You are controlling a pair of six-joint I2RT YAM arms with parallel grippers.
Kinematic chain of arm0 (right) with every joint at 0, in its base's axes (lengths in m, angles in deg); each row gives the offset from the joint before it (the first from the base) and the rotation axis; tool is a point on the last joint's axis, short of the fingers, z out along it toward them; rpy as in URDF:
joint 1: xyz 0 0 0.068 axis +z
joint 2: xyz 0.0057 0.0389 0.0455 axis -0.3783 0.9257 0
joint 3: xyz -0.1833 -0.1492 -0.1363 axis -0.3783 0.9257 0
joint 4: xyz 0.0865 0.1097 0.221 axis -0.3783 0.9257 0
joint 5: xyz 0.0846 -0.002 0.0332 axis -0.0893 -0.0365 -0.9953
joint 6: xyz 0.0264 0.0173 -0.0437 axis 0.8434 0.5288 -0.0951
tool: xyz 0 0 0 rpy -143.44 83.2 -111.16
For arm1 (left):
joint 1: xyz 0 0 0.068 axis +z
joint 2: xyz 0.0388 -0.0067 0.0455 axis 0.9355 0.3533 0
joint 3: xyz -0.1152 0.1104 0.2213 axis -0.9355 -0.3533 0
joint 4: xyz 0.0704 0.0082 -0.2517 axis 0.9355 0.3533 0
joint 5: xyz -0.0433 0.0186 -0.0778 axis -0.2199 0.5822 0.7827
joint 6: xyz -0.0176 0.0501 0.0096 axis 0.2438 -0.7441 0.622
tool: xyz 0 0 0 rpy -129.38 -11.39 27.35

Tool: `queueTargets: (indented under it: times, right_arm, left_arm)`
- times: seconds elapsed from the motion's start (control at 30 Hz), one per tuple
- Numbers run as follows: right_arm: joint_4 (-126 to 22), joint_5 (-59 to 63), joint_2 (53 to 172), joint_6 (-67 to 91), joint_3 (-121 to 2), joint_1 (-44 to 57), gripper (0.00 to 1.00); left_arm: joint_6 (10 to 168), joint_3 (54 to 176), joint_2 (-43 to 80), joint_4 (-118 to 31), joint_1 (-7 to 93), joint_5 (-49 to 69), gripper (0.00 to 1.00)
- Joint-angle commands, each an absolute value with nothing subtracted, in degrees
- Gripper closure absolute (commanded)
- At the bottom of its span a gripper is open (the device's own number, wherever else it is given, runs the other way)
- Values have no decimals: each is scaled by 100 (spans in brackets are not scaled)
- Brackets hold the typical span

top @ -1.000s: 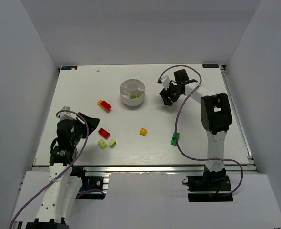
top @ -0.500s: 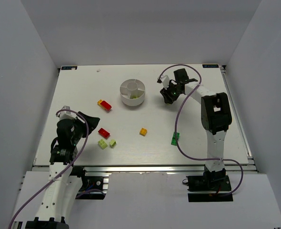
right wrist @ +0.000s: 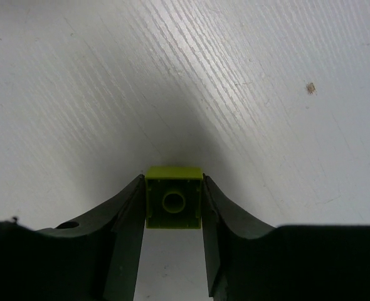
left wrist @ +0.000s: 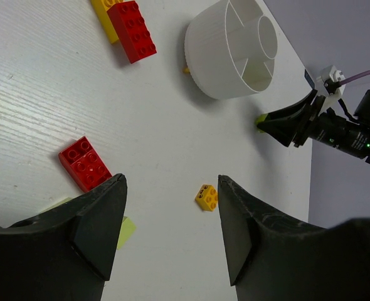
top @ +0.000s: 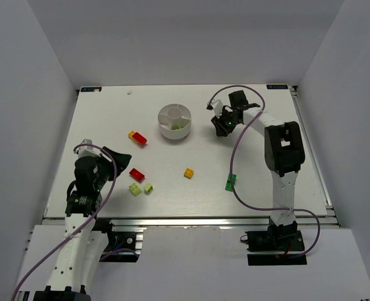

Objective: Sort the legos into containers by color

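Note:
Next, my right gripper will rise, move left in the top view over the dish's front section (top: 179, 126) and release the lime green lego, since that section has matching lime pieces.
The lime green lego (right wrist: 174, 197) lies underside-up on the table, with both pads of my right gripper (right wrist: 174, 210) pressed against its sides. From above, that right gripper (top: 221, 129) is down at the table just right of the white dish (top: 163, 130), whose front compartment holds lime pieces (top: 179, 127). My left gripper (left wrist: 171, 232) hovers open and empty at the near left. Loose legos lie ahead of it: a red one (left wrist: 84, 164), an orange-yellow one (left wrist: 207, 196), and a red brick (left wrist: 132, 31) beside a yellow one. The dish (left wrist: 204, 59) shows its wedge compartments.
Two pale lime bricks (top: 140, 188) sit by the red one (top: 136, 174) near my left gripper (top: 120, 158). A dark green brick (top: 230, 182) lies beside the right arm's upright link. The right arm's cable loops over the table near it.
The right jaws have closed in from wide apart onto the lime green lego. The left arm and the loose bricks have stayed where they were.

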State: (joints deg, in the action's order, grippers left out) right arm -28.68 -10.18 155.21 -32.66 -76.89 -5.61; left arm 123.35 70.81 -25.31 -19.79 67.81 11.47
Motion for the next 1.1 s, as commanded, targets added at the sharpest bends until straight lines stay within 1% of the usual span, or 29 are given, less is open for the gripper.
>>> queueTargets:
  times: [0.0, 0.03, 0.1, 0.17, 0.2, 0.23, 0.27, 0.3, 0.33, 0.43, 0.5, 0.6, 0.97, 1.07]
  right_arm:
    - [-2764, -1373, 15378, -3261, -7929, -553, 74]
    - [-2755, -1444, 15316, -3243, -7928, -544, 76]
    - [-2738, -1803, 15045, -3235, -7876, -448, 88]
    - [-2868, -2207, 14659, -3060, -7553, -299, 93]
    - [-3261, -2549, 14291, -2711, -7290, -176, 96]
    - [-4370, -2996, 13696, -1802, -6556, -45, 100]
    - [-5155, -2992, 13385, -1219, -6105, 44, 100]
    - [-6242, -2896, 13016, -578, -5578, 184, 100]
    - [-6932, -2608, 12856, -58, -5338, 351, 100]
    - [-7596, -1702, 13082, 903, -5546, 773, 100]
    - [-7974, -1376, 13398, 1019, -5774, 957, 100]
    - [-8020, -1339, 13706, 1081, -5968, 1003, 97]
    - [-8073, -1207, 14137, 809, -6144, 1038, 86]
    - [-8134, -1190, 14217, 730, -6171, 1038, 81]
  left_arm:
    - [12330, 7253, -2592, -2012, 6773, 1157, 31]
    - [12330, 7253, -2592, -2029, 6782, 1157, 31]
    - [12356, 7262, -2583, -2056, 6773, 1157, 30]
    - [12382, 7253, -2575, -2135, 6773, 1175, 31]
    - [12391, 7236, -2566, -2161, 6773, 1166, 31]
    - [12391, 7244, -2574, -2161, 6773, 1166, 30]
    - [12383, 7227, -2592, -2135, 6773, 1166, 30]
    - [12383, 7235, -2627, -2109, 6773, 1157, 30]
    - [12374, 7235, -2679, -2056, 6773, 1140, 30]
    - [12400, 7218, -2820, -1977, 6782, 1087, 30]
    - [12391, 7244, -2855, -1907, 6782, 1052, 30]
    - [12383, 7279, -2882, -1845, 6773, 1034, 30]
    - [12391, 7271, -2935, -1792, 6773, 999, 30]
    - [12374, 7279, -2891, -1792, 6782, 1008, 30]
